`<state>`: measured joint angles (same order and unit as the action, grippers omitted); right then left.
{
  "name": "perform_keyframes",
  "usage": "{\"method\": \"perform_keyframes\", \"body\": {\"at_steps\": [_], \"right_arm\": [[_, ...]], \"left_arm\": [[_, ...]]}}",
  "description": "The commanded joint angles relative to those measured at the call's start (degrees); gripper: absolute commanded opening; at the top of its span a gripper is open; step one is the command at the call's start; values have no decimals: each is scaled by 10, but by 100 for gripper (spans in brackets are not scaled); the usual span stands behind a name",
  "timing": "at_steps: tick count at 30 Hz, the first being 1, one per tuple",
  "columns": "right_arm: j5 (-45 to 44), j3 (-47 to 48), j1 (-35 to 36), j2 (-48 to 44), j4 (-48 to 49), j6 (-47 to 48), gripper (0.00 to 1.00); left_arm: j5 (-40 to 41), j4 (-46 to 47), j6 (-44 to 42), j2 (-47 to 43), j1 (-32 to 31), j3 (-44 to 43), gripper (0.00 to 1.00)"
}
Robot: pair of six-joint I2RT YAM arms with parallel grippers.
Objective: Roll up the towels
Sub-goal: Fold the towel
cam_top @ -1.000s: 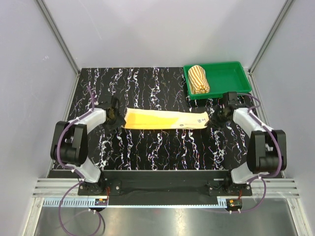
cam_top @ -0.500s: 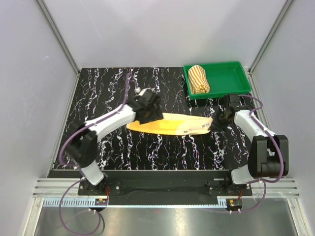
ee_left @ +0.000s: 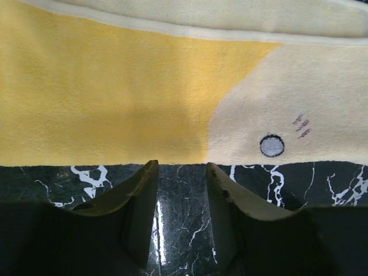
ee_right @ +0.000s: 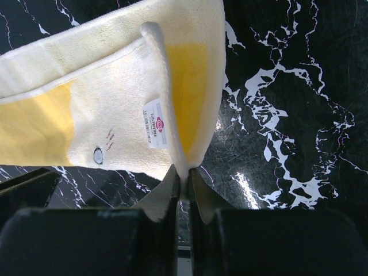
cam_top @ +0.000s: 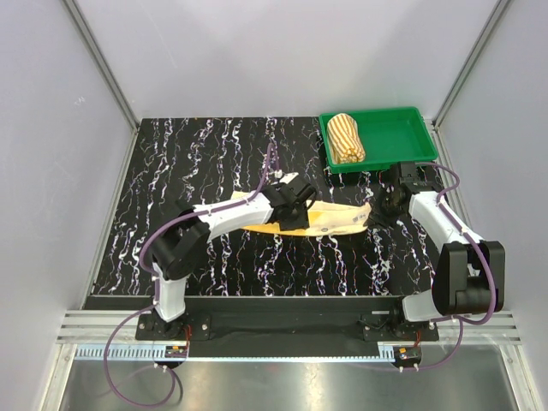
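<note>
The towel's opposite end [cam_top: 240, 196] is to the left of my right gripper in the top view, so my right gripper will lift the towel's edge across the flat towel next, lower it and let it go.
A yellow-and-cream towel [cam_top: 338, 216] lies flat along the middle of the table. It also shows in the left wrist view [ee_left: 115, 86] and in the right wrist view [ee_right: 103, 103], where a small label [ee_right: 154, 123] sits near its end. My left gripper [cam_top: 297, 216] is open and empty, its tips [ee_left: 181, 169] just above the table at the towel's near edge. My right gripper [cam_top: 378, 211] is shut on the towel's right end, pinching its edge [ee_right: 184, 172]. A rolled orange-and-cream striped towel [cam_top: 346, 137] lies in the green tray.
The green tray [cam_top: 398, 137] stands at the back right corner of the black marbled table [cam_top: 214, 154]. Grey walls and metal posts close in the sides and back. The left arm reaches across the table's middle.
My left arm has swept right from the towel's left end to its middle. The whole towel has slid a little rightward and still lies flat. My right gripper still holds the right end.
</note>
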<state>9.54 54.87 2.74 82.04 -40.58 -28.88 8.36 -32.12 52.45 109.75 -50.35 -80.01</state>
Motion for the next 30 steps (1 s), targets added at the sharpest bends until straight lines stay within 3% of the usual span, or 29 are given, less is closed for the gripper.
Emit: {"method": "perform_keyframes", "body": {"at_steps": [1,6,9,22,30], "right_arm": [[-9,9,4,-10,0,8,5],[-12,7,3,-10,1,13,4],[-11,5,4,-7,4,14,4],[-11,-2,3,1,12,16,1],[-9,28,15,-6,-12,19,0]], "left_arm": [[-2,34,9,5,-12,-4,41],[4,26,7,27,-13,-15,24],[5,32,6,34,-15,-13,21],[20,57,5,20,-19,-2,17],[-12,65,20,70,-19,5,15]]}}
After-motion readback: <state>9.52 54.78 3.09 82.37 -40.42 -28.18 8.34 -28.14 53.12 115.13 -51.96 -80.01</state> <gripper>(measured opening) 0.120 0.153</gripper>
